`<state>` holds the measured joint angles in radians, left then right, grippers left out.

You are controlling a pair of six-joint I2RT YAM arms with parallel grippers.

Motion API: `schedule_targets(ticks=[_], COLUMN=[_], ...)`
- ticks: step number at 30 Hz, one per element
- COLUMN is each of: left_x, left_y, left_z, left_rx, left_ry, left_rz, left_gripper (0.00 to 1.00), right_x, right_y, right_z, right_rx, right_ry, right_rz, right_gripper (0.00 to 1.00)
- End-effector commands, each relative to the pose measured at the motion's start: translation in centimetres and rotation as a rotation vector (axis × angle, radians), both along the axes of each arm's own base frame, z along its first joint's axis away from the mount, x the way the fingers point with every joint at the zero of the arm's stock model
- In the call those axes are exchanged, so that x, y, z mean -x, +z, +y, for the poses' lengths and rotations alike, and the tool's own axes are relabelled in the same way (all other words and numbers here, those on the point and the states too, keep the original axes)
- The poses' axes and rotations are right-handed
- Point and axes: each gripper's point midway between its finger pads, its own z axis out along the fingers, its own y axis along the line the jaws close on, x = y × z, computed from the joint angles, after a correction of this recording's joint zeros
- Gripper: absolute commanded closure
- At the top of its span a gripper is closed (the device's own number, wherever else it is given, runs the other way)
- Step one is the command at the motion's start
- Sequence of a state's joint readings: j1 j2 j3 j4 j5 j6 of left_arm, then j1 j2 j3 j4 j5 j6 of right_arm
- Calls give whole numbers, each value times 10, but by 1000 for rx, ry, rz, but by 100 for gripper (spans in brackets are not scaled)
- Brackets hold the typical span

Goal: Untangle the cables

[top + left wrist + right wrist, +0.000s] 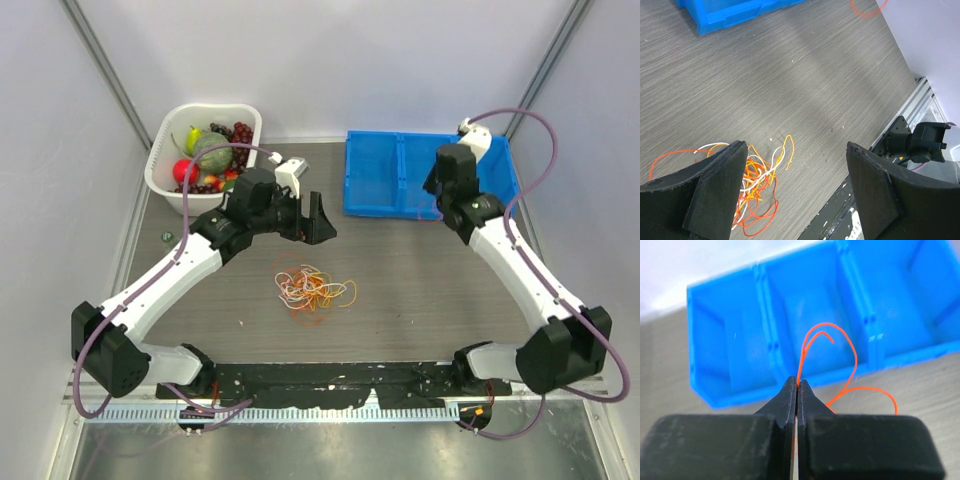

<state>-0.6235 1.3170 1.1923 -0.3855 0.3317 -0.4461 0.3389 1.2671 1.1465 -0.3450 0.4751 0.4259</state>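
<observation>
The blue bin's middle section lies just outward of my right gripper's closed fingers, so my right gripper will next move outward over it and release the orange cable.
The cables lie as a loose tangle of orange, red, white and yellow strands on the grey table, near the middle. In the left wrist view the tangle sits low on the left, partly hidden behind my left finger. My left gripper hangs above the table just behind the tangle, open wide and empty. My right gripper is shut on one thin orange cable, which loops up and out from its tips in front of the blue bin.
The blue bin with several compartments stands at the back right. A white basket of toy fruit stands at the back left. A black rail runs along the near edge. Walls close in on both sides.
</observation>
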Motion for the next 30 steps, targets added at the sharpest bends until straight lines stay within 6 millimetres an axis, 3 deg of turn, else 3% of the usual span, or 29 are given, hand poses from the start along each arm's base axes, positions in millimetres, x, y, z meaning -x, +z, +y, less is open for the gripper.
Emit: schedule_targets(ticks=[1, 3, 4, 5, 6, 7, 11, 13, 14, 15, 16, 20, 24, 26, 27, 28, 29, 30], left_x=[4, 5, 5, 5, 5, 5, 6, 6, 7, 7, 6, 5, 4, 3, 2, 2, 1, 0], left_y=[21, 22, 22, 23, 24, 24, 23, 24, 25, 24, 23, 18, 10, 4, 1, -5, -8, -15], left_z=[-1, -1, -1, -1, 0, -1, -1, -1, -2, -2, -2, -4, -7, -9, -11, -13, -14, -16], left_rx=[53, 55, 54, 56, 58, 57, 60, 65, 69, 68, 67, 62, 60, 59, 59, 56, 55, 51], left_ry=[-10, -12, -11, -9, -9, -11, -11, -15, -17, -18, -15, -16, -20, -22, -23, -25, -23, -28], left_rz=[-53, -52, -54, -55, -58, -59, -55, -52, -52, -51, -50, -35, -11, 9, 24, 40, 53, 76], left_gripper=[16, 15, 15, 15, 15, 15, 15, 15, 15, 15, 15, 15, 16, 16, 17, 17, 17, 18], right_x=[-48, -70, -82, -90, -100, -107, -135, -143, -147, -143, -146, -119, -71, -43, -26, -9, 8, 24], right_y=[38, 37, 25, 32, 17, 22, -5, -25, -23, -43, -39, -67, -61, -68, -78, -87, -92, -101], right_z=[-27, -34, -35, -38, -40, -43, -42, -46, -46, -47, -41, -20, 14, 50, 80, 89, 116, 124], right_rx=[70, 111, 126, 126, 134, 131, 147, 179, 176, 190, 167, 103, 84, 26, -6, -41, -88, -111], right_ry=[-65, -86, -94, -106, -114, -122, -103, -108, -116, -107, -87, -6, 93, 212, 317, 356, 447, 486], right_rz=[-101, -107, -83, -97, -63, -74, -29, 21, 24, 110, 113, 232, 232, 227, 249, 254, 265, 258], right_gripper=[99, 99, 99, 99, 99, 99, 99, 85, 67, 59, 52, 44, 44, 45, 46, 46, 46, 46])
